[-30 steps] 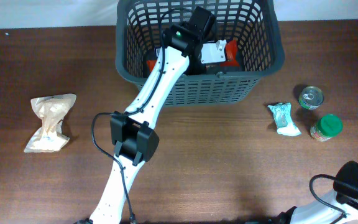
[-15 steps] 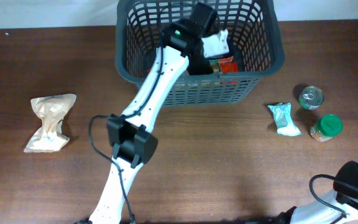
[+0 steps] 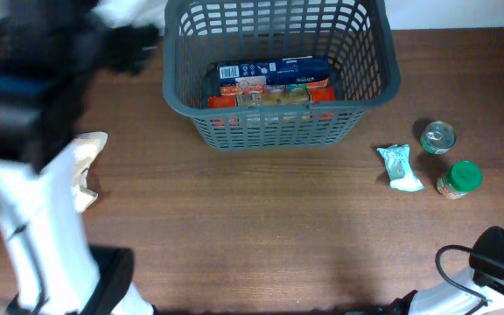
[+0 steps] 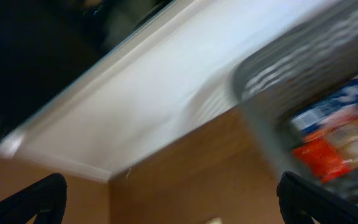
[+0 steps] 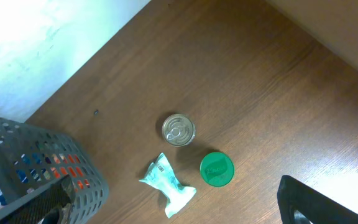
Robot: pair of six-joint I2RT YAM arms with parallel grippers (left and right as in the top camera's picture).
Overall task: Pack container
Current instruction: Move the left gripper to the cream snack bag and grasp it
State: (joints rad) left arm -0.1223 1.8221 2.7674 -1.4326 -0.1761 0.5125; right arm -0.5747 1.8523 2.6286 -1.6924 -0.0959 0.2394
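Note:
I should next lower my left gripper's open fingers down and back to the beige bag outside the container (image 3: 278, 127), onto its crumpled middle (image 3: 80, 171).
The container (image 3: 278, 127), a dark grey lattice basket, stands at the table's far edge with a blue-and-white box (image 3: 269, 70) and red-orange packets (image 3: 269, 94) lying inside. My left arm is a motion blur over the table's left side, and its gripper (image 3: 129, 44) is left of the container. In the left wrist view that gripper (image 4: 182, 202) is open with only bare table between the fingers, and the container (image 4: 291, 68) is at the right. My right gripper (image 5: 176, 196) hangs open high above a teal packet (image 5: 166, 185).
Right of the container lie the teal packet (image 3: 399, 166), a sealed metal can (image 3: 437, 137) and a green-lidded jar (image 3: 458, 178). A beige crumpled bag (image 3: 86, 153) at the left is partly covered by my blurred left arm. A white wall borders the table's far edge.
My left gripper has opened and let go of the package inside the container. It has swung out to the left. The right arm has not moved.

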